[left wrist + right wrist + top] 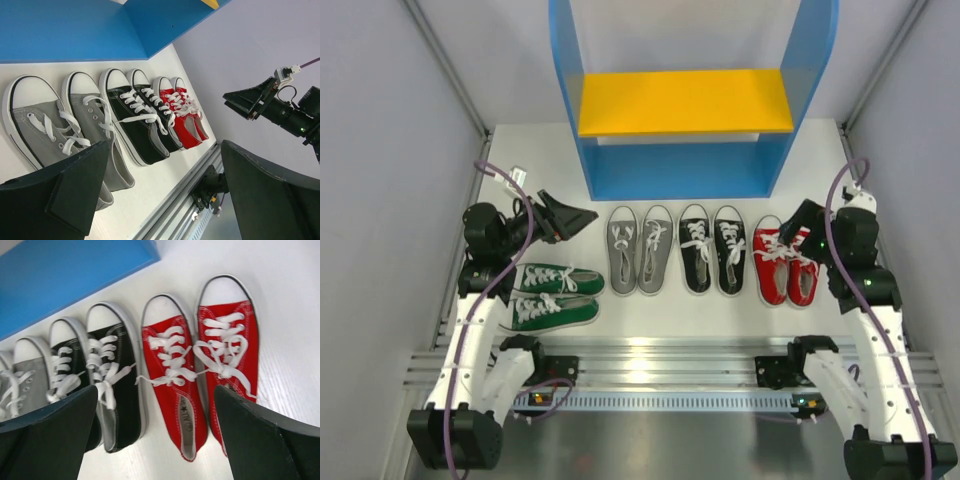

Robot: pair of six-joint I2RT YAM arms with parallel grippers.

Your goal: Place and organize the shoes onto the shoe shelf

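I will lower my right gripper onto the outer red shoe's laces, just ahead of the shoe's opening, because the bare tabletop beside it has room for a finger.
The shoe shelf [680, 172] stands at the back, blue with a yellow middle board [685, 100]; no shoes show on it. In front of it, toes toward the shelf, stand a grey pair [640, 250], a black pair [712, 248] and a red pair [786, 265]. A green pair [552, 297] lies at the left, toes pointing left. My left gripper [582, 216] is open and empty, left of the grey pair [65, 125]. My right gripper [790, 228] is open and empty, hovering over the red pair [172, 375].
An aluminium rail [650, 352] runs along the near table edge. Grey walls close in both sides. The shelf's blue base [65, 275] lies just beyond the shoes' toes. The right gripper [250, 100] shows in the left wrist view.
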